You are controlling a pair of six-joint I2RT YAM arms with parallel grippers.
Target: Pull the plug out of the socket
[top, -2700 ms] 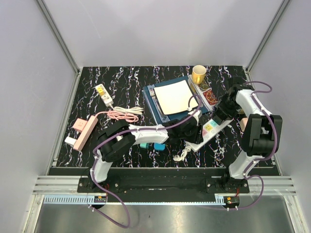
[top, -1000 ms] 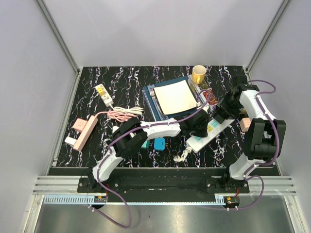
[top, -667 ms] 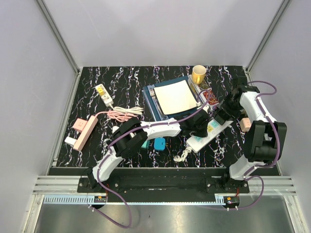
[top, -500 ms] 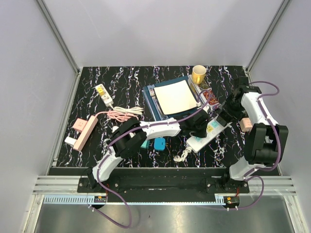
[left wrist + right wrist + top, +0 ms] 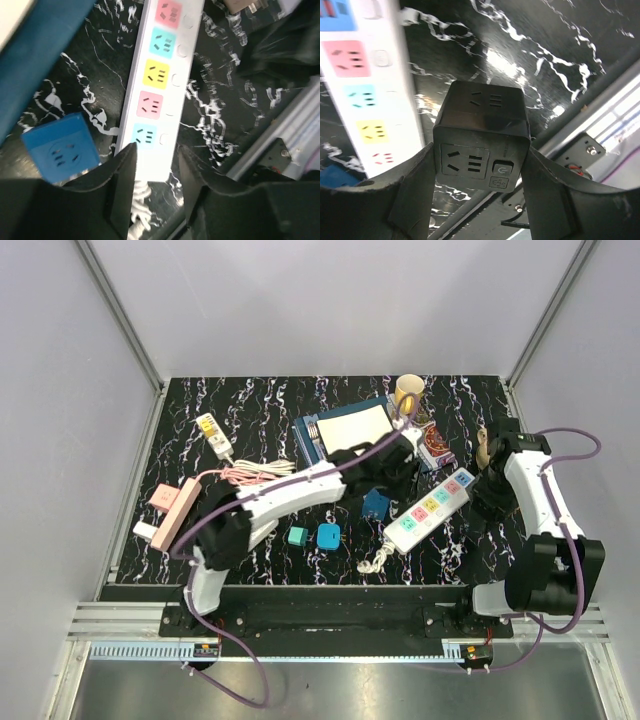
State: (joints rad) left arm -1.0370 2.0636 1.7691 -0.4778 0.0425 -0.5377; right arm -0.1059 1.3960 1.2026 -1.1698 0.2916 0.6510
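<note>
I need to lower the black cube plug (image 5: 480,132) with my right gripper next, then put it down on the marbled table beside the power strip.
The white power strip (image 5: 430,510) with coloured sockets lies slanted on the black marbled table, and all its sockets (image 5: 160,75) are bare. My right gripper (image 5: 480,150) is shut on a black cube plug (image 5: 480,132) and holds it off the table, to the right of the strip (image 5: 362,100). In the top view that gripper (image 5: 480,512) hangs just right of the strip's far end. My left gripper (image 5: 156,149) is open above the strip's near end, with nothing between its fingers; in the top view it (image 5: 397,475) sits over the strip's left side.
A blue cube socket (image 5: 376,503) sits left of the strip, with two teal cubes (image 5: 312,536) nearer the front. A blue placemat with a cream square and cutlery (image 5: 350,435), and a yellow mug (image 5: 408,392), stand behind. A pink strip (image 5: 175,510) and coiled cable (image 5: 255,475) lie left.
My right gripper has pulled the black cube plug away from the strip, to the right. My left gripper has let go of the strip and drawn back from it.
</note>
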